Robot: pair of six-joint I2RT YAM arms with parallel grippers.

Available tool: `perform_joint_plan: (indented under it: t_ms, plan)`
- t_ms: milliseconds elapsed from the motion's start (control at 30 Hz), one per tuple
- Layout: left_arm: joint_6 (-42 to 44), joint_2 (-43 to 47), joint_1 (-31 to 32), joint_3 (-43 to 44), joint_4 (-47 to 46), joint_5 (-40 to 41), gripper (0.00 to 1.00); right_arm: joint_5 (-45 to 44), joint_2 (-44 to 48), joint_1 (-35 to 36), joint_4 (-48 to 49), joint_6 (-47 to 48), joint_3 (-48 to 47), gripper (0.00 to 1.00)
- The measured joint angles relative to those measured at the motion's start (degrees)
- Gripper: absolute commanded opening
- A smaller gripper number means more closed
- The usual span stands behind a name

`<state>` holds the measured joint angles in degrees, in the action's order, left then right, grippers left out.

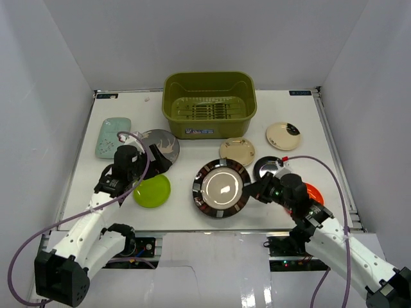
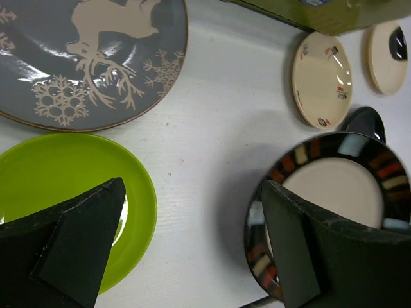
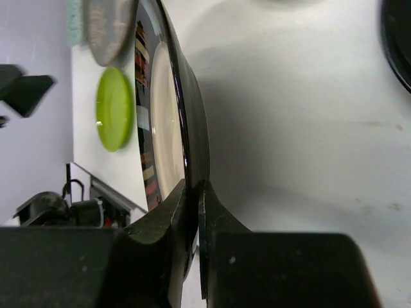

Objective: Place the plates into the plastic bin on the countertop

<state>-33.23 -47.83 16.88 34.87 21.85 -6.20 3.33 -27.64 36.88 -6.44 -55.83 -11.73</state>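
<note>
The empty olive-green bin stands outward of the robot's right gripper, so the gripper will next go up and outward, lower the plate into that bin and let go of the plate's rim.
My right gripper is shut on the right rim of the large brown-rimmed cream plate. In the right wrist view the fingers pinch its dark edge, and the plate stands clear of the countertop with a shadow under it. My left gripper is open and empty. It hovers between the lime green plate and the large plate, just in front of the grey patterned plate. The olive-green bin stands at the back centre with nothing in it.
A pale mint rectangular plate lies at back left. Two small cream plates lie near the bin, one in front of its right half and one to its right. A black plate and an orange plate lie by my right arm. White walls enclose three sides.
</note>
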Motion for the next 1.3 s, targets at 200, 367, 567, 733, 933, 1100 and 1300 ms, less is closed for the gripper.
perform_joint_plan:
  t_ms: [200,367,567,733,933,1100,1300]
  plan:
    - [-4.72,-5.44,-5.97,1.18,-2.89,0.98,0.95,3.78,-12.44,0.04,-2.49,7.13,-22.84,0.08]
    - [-6.47,-8.02,-15.54,2.80,-6.49,1.03,0.94,5.53,-25.42,-1.27,1.18,12.92,-43.43,0.08]
    - [-7.08,-16.68,-24.63,3.13,-10.03,-1.64,0.91,14.27,-45.81,-11.45,10.58,12.63,-60.35,0.08]
    - [-7.26,-23.41,-27.30,3.23,-10.95,-3.69,0.90,16.48,-65.31,-17.18,10.80,13.27,-75.34,0.08]
    - [-6.38,-29.55,-27.65,6.23,-11.63,-3.78,0.90,16.98,-86.36,-20.41,5.49,15.82,-93.79,0.08]
    - [-5.53,-32.79,-27.65,6.67,-13.18,-4.09,0.89,16.31,-93.00,-20.50,1.70,17.79,-95.97,0.08]
    - [-5.55,-36.68,-27.67,5.84,-16.00,-4.96,0.82,16.09,-93.02,-20.13,-1.03,19.39,-91.73,0.09]
